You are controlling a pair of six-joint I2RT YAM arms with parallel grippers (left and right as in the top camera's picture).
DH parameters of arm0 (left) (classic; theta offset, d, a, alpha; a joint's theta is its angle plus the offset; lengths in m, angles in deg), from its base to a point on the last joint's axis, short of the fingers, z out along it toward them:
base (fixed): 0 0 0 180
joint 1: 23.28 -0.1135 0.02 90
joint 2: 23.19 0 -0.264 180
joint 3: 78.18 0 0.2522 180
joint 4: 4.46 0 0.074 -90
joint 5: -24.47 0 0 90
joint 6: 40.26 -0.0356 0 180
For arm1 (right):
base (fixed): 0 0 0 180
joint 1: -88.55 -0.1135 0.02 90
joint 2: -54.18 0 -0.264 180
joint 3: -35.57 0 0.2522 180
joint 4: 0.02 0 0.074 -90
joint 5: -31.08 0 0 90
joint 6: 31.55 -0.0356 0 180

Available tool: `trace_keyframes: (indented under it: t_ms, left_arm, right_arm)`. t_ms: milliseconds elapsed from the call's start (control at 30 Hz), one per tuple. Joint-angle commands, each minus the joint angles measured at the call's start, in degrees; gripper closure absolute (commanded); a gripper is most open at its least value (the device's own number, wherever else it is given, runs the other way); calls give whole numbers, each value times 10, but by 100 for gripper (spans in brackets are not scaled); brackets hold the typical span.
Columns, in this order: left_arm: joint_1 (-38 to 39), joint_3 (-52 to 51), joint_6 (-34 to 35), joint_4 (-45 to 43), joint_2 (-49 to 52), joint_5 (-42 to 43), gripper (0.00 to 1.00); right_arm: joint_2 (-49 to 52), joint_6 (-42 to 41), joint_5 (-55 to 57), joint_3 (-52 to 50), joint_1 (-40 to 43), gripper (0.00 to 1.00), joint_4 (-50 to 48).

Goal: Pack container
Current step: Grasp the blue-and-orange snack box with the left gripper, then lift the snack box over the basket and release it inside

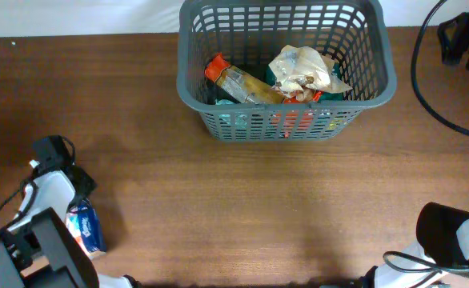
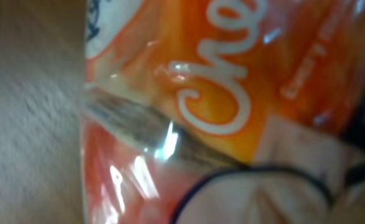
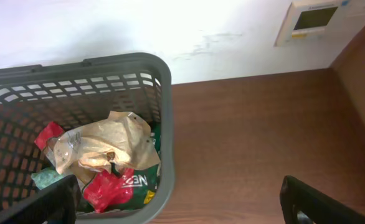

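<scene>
Room remains above the clear packet in the basket (image 1: 247,85). The left gripper lifts next, carries the orange packet outward, and lowers it onto that clear packet to release.
The container (image 1: 286,128), a dark grey lattice basket, stands at the back of the table, with its rim (image 3: 165,124) also in the right wrist view. Inside lie a clear packet with an orange end (image 1: 238,82), a crumpled beige bag (image 1: 302,70) and a red and green packet (image 3: 117,186). A shiny orange packet (image 2: 232,93) with white script fills the left wrist view, and it hides the left gripper's fingers. My left arm (image 1: 54,188) is at the front left, over a blue and white packet (image 1: 86,228). My right gripper (image 3: 179,208) is open beside the basket and holds nothing.
The brown wooden table (image 1: 242,208) runs between the basket and both arms. A black cable (image 1: 426,88) loops at the back right. The right arm (image 1: 450,240) sits at the front right corner. A white wall with a small panel (image 3: 313,18) stands behind the table.
</scene>
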Motion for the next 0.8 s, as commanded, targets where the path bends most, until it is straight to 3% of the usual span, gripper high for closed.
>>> trace_keyframes:
  t_ms: [0, 167, 367, 533, 767]
  left_arm:
    - [-1, -39, -15, -36, 27, 65, 98]
    - [0, 0, -25, -73, 19, 164, 98]
    - [51, 176, -69, -118, 6, 272, 98]
    - [155, 353, -115, -155, 6, 280, 99]
    - [326, 545, -272, -217, 7, 263, 99]
  right_arm:
    - [2, -4, -5, -2, 2, 1, -1]
    - [2, -5, -5, -2, 2, 1, -2]
    - [2, -5, -5, -2, 2, 1, -5]
    - [2, -5, -5, -2, 2, 1, -4]
    - [2, -5, -5, -2, 1, 1, 0]
